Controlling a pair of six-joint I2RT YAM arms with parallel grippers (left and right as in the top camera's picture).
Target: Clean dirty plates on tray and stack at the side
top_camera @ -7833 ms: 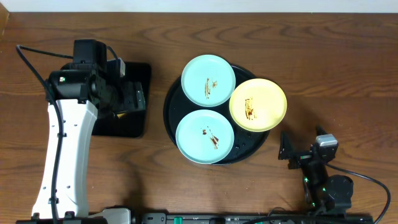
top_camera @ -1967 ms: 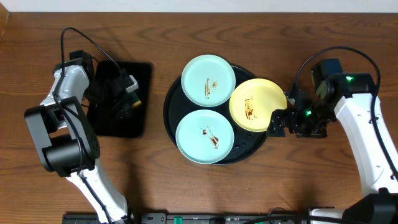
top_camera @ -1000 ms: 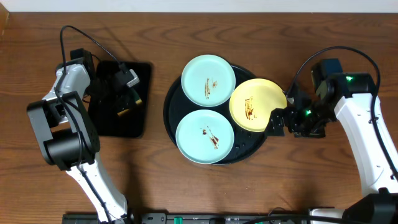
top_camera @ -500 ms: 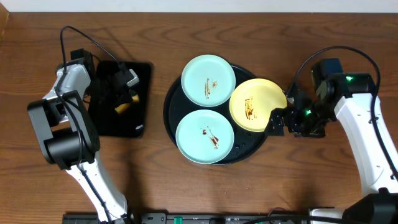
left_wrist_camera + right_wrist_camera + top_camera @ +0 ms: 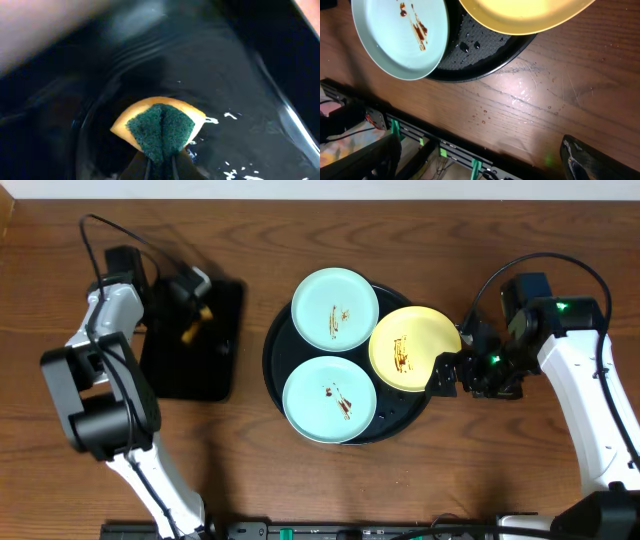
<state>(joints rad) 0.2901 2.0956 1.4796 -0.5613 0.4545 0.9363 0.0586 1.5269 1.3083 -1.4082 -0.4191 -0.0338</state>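
The rectangular tray's sides lie at an angle in the wrist view, so next I need to turn my left gripper square to them, lower it to the wet bottom of the tray and release the sponge [image 5: 160, 127].
Three plates lie on the round black tray [image 5: 283, 348]. A mint-green plate [image 5: 334, 308] sits at the back and another mint-green plate [image 5: 329, 399] at the front. The pale yellow plate [image 5: 414, 348] overhangs the right rim. All carry brown smears. My left gripper [image 5: 190, 320] hangs over the rectangular black tray [image 5: 215, 370] and is shut on a yellow and green sponge [image 5: 160, 127], which bulges out ahead of the fingers [image 5: 182, 162]. My right gripper [image 5: 447, 377] stands open just right of the yellow plate [image 5: 520, 15], its fingers [image 5: 597, 160] wide apart over bare wood.
The rectangular tray's floor [image 5: 240, 75] is wet and glossy. Wood table [image 5: 520, 470] lies right of and in front of the round tray [image 5: 480, 55]. A metal rail with cables [image 5: 450, 150] runs along the table's front edge.
My left gripper has come down and shut on the sponge in the rectangular tray. The right arm has moved beside the yellow plate. The plates have not moved.
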